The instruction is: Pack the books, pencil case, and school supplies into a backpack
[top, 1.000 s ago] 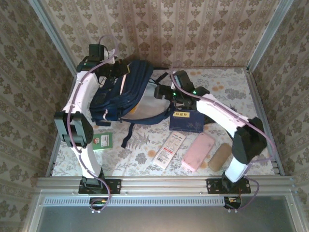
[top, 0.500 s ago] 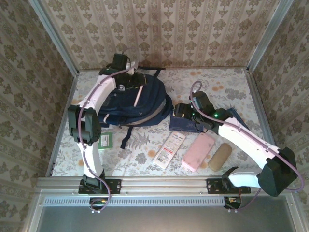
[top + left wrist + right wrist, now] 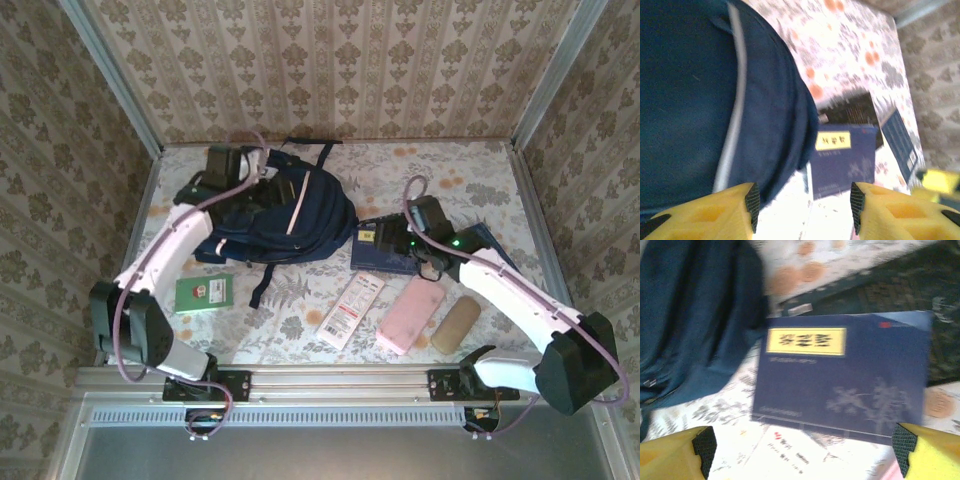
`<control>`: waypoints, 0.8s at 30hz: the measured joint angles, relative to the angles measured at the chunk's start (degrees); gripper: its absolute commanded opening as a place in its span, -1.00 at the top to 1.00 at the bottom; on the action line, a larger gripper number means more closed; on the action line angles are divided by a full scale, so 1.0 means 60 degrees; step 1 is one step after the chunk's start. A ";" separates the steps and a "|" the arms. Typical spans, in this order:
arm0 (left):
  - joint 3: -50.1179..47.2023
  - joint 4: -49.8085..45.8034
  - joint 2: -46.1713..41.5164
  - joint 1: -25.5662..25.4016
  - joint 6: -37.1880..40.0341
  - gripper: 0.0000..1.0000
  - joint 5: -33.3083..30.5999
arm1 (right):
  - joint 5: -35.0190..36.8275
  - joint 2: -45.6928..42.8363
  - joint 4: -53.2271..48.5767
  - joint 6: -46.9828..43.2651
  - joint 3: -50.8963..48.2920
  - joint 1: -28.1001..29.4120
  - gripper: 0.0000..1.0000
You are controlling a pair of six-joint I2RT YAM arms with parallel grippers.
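The navy book is lying flat, so the robot's right gripper should next move away from the backpack [image 3: 285, 215], turning and going down to the page edge [image 3: 417, 264], which is below it.
The navy backpack [image 3: 285, 215] lies flat at the back left, also in the left wrist view [image 3: 695, 100]. My left gripper [image 3: 265, 195] hovers over it, open and empty [image 3: 802, 207]. The dark navy book [image 3: 388, 255] with the yellow label lies right of the backpack [image 3: 840, 380]. My right gripper [image 3: 385, 235] hangs just above it, open wide [image 3: 802, 450]. Toward the front lie a green booklet [image 3: 203, 293], a white packet [image 3: 350, 310] with red print, a pink pouch [image 3: 412, 312] and a tan pouch [image 3: 455, 323]. Which pouch is the pencil case I cannot tell.
Another dark blue flat object [image 3: 488, 240] lies at the right, beside my right forearm. A backpack strap [image 3: 268, 280] trails toward the front. Metal rails and patterned walls enclose the flowered table [image 3: 290, 330].
My left gripper has opened and let go of the backpack, which now lies flat. The left arm moved toward the front. The right gripper withdrew from the backpack to above the navy book.
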 measured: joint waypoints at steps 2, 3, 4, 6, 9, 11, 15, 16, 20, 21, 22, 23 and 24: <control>-0.0772 0.0503 -0.0066 -0.0692 -0.0222 -0.09 0.0168 | -0.0310 0.0000 0.0058 0.0186 -0.0393 -0.0732 -0.85; -0.1129 0.0754 -0.0007 -0.1053 -0.0342 -0.09 0.0229 | -0.0470 0.0004 0.0142 0.0299 -0.0590 -0.1082 -0.85; -0.1424 0.0940 0.0080 -0.1388 -0.0466 -0.10 0.0295 | -0.0648 0.0026 0.0222 0.0423 -0.0772 -0.1388 -0.84; -0.1796 0.1209 0.0368 -0.1996 -0.0681 -0.11 0.0433 | -0.1096 0.0149 0.0528 0.0725 -0.1093 -0.1942 -0.84; -0.1851 0.1694 0.0841 -0.2444 -0.0885 -0.13 0.0561 | -0.1752 0.0568 0.1188 0.1195 -0.1494 -0.2608 -0.84; -0.1789 0.2058 0.1144 -0.2579 -0.0962 -0.14 0.0605 | -0.2058 0.0907 0.1497 0.1413 -0.1650 -0.2918 -0.84; -0.1362 0.2506 0.1938 -0.2812 -0.1013 -0.13 0.0605 | -0.2641 0.1636 0.2259 0.1672 -0.1785 -0.3330 -0.82; -0.1235 0.2616 0.2171 -0.2881 -0.1024 -0.13 0.0601 | -0.2758 0.1796 0.2408 0.1694 -0.1785 -0.3355 -0.82; -0.0954 0.2951 0.3082 -0.3140 -0.1158 -0.10 0.0597 | -0.3224 0.2481 0.2885 0.1708 -0.1785 -0.3472 -0.81; -0.0922 0.2994 0.3289 -0.3191 -0.1188 -0.09 0.0594 | -0.3348 0.2641 0.2980 0.1730 -0.1785 -0.3508 -0.80; -0.0856 0.2991 0.3508 -0.3235 -0.1195 -0.08 0.0594 | -0.3457 0.2790 0.3038 0.1745 -0.1785 -0.3552 -0.79; -0.0787 0.2998 0.3716 -0.3271 -0.1198 -0.08 0.0572 | -0.3526 0.2885 0.3075 0.1774 -0.1781 -0.3599 -0.77; -0.0714 0.2987 0.3923 -0.3319 -0.1198 -0.07 0.0539 | -0.3676 0.2903 0.3100 0.1847 -0.1778 -0.3657 -0.74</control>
